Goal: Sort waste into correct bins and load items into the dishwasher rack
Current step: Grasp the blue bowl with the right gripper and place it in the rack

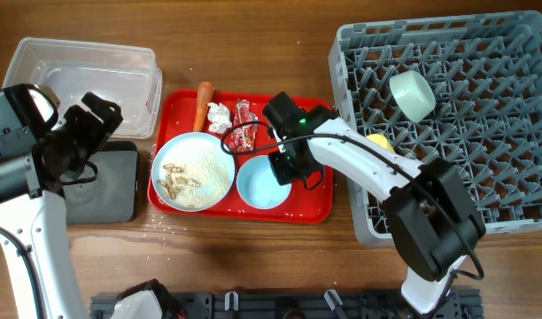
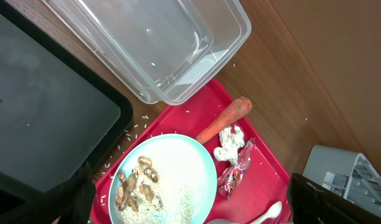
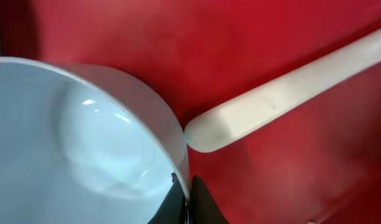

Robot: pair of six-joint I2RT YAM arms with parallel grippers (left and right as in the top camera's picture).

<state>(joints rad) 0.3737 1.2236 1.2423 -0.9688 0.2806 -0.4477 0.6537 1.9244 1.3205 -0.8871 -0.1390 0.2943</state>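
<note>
My right gripper will lift over the rack (image 1: pixel 483 177), then lower and release the bowl in the empty slots past the pale green bowl.
My right gripper (image 1: pixel 284 168) is shut on the rim of the light blue bowl (image 1: pixel 258 184), which sits on the red tray; the right wrist view shows the fingertips (image 3: pixel 187 202) pinching the bowl's wall (image 3: pixel 84 137), with the white spoon (image 3: pixel 284 93) beside it. The plate (image 1: pixel 193 173) holds beige crumbs. The carrot piece (image 1: pixel 202 105), tissue (image 1: pixel 219 117) and wrapper (image 1: pixel 243 128) lie at the tray's far side. My left gripper (image 1: pixel 85 133) is open and empty above the black tray (image 1: pixel 112 186), near the clear tub (image 1: pixel 85 75). The pale green bowl (image 1: pixel 413 95) and yellow cup (image 1: pixel 380 142) are in the rack (image 1: pixel 483 177).
The red tray (image 1: pixel 311 208) lies between the black tray and the rack. In the left wrist view the tub (image 2: pixel 153 43), black tray (image 2: pixel 41 118), plate (image 2: pixel 165 180), carrot (image 2: pixel 225 121), tissue (image 2: pixel 230 144), wrapper (image 2: pixel 236 174) and rack corner (image 2: pixel 346 174) show. Loose crumbs lie on the table.
</note>
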